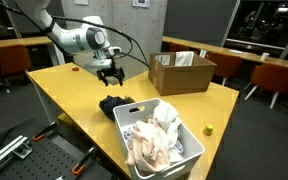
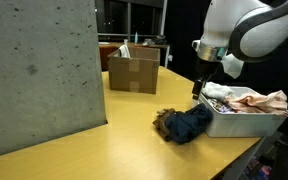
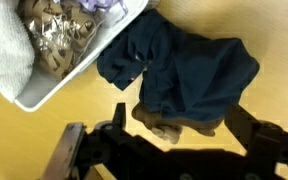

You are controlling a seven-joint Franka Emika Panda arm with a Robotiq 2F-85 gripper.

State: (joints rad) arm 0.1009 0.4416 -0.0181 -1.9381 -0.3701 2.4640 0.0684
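Note:
I should lower my gripper next from above the table onto the bunched middle of the dark blue cloth, because the raised folds there are under its open fingers.
A dark blue cloth (image 1: 117, 105) (image 2: 184, 123) lies crumpled on the yellow table, right beside a white basket (image 1: 196, 150) (image 2: 239, 124) full of pale laundry. In the wrist view the blue cloth (image 3: 189, 65) partly covers a brownish piece (image 3: 167, 126), and the basket's rim (image 3: 84, 62) crosses the upper left. My gripper (image 1: 111, 74) (image 2: 201, 88) (image 3: 179, 128) hangs a little above the cloth. It is open, with its dark fingers (image 3: 240, 122) spread wide and nothing between them.
An open cardboard box (image 1: 181, 72) (image 2: 132, 70) stands at the far side of the table. A small yellow object (image 1: 208, 129) lies near the basket. A grey concrete pillar (image 2: 39, 70) fills one side of an exterior view. Chairs and other tables stand behind.

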